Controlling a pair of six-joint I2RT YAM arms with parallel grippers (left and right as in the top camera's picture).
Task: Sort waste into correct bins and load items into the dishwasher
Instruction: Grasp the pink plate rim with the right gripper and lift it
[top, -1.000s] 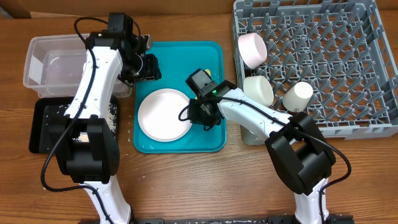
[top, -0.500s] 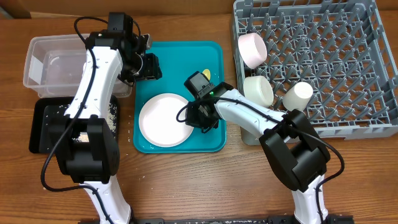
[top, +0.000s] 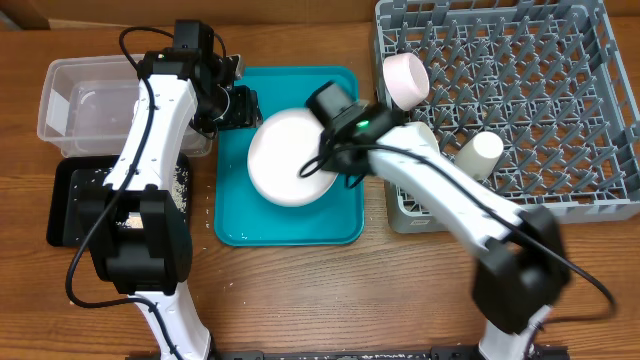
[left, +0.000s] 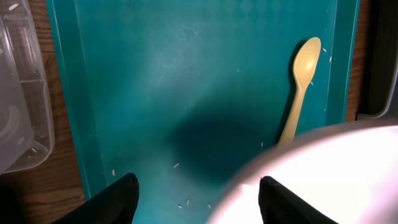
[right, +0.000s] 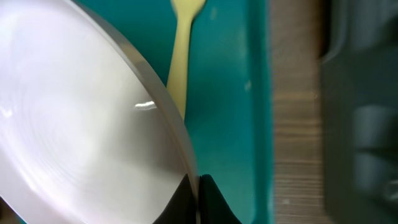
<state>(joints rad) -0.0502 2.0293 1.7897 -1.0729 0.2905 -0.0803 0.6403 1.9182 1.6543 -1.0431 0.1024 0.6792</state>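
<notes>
The empty slots past the pink bowl lie to my right gripper's right in the overhead view, so I should raise it, then lower the plate (top: 290, 158) into them.
My right gripper (top: 330, 165) (right: 198, 190) is shut on the rim of a white plate (top: 290, 158) (right: 81, 137) and holds it lifted and tilted above the teal tray (top: 290, 225) (left: 155, 93). The plate also shows at the lower right of the left wrist view (left: 329, 180). A yellow spoon (left: 301, 87) (right: 180, 56) lies on the tray near its far right side, partly under the plate. My left gripper (top: 238, 106) (left: 196, 199) is open and empty over the tray's far left part. The grey dish rack (top: 530, 100) holds a pink bowl (top: 405, 78) and two white cups (top: 478, 155).
A clear plastic bin (top: 100, 110) stands at the far left. A black tray (top: 85, 200) with scattered rice lies in front of it. Rice grains (left: 180, 202) dot the teal tray. Bare wooden table (top: 300, 300) lies in front.
My right gripper has lifted the white plate off the tray and carried it up and toward the far side, tilting it. The left arm has stayed still.
</notes>
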